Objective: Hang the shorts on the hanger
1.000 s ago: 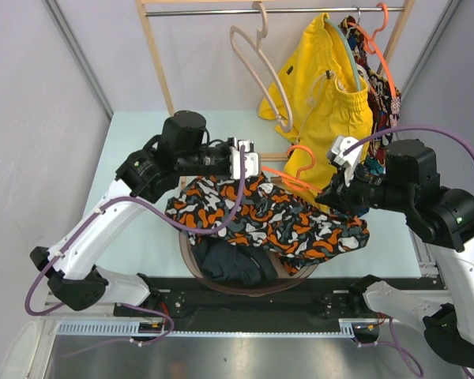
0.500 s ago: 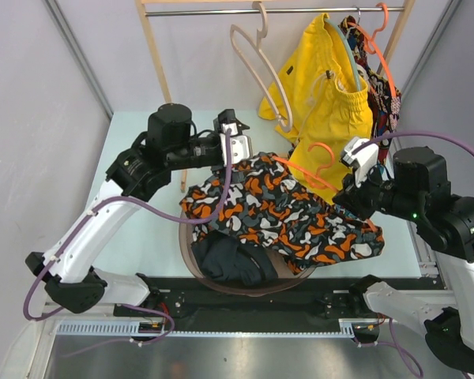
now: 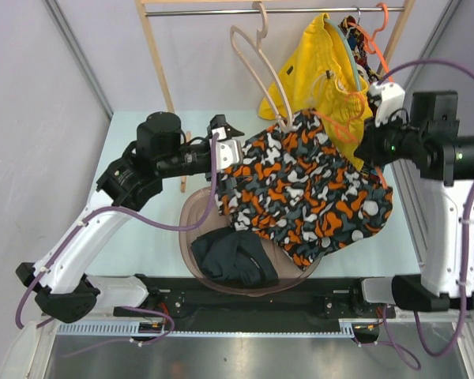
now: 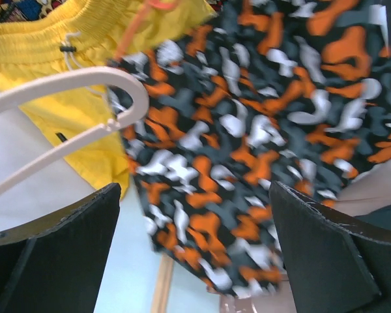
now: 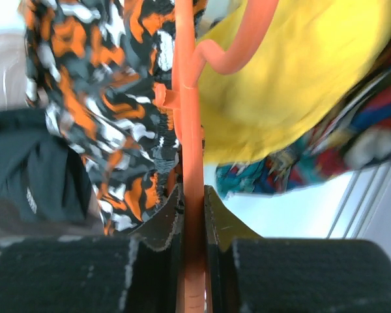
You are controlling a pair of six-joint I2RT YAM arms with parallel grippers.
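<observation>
My right gripper will next carry the orange hanger outward to the bare part of the bar (image 3: 308,11) beside the beige hanger, which is free, and then let go.
The camouflage shorts (image 3: 308,185) hang in the air from the thin orange hanger (image 3: 341,120), spread over the table's middle in front of the yellow shorts. My right gripper (image 3: 366,148) is shut on the hanger (image 5: 190,150), whose bar runs straight between the jaws (image 5: 192,195); the shorts (image 5: 98,98) drape to its left. My left gripper (image 3: 232,158) is open just left of the shorts' edge, holding nothing. In the left wrist view the shorts (image 4: 247,143) fill the space beyond the wide-apart fingers (image 4: 52,248), clear of them.
A brownish basin (image 3: 188,229) below holds a dark garment (image 3: 233,257). On the wooden rack (image 3: 154,47) behind hang a beige hanger (image 3: 257,63), yellow shorts (image 3: 324,63) and an orange hanger with a red-blue patterned garment (image 3: 383,75). The beige hanger (image 4: 65,85) is close to the left gripper.
My left gripper opened and let go of the shorts, pulling back slightly left. The right arm lifted the hanger up and back toward the rack, and the shorts rose off the basin.
</observation>
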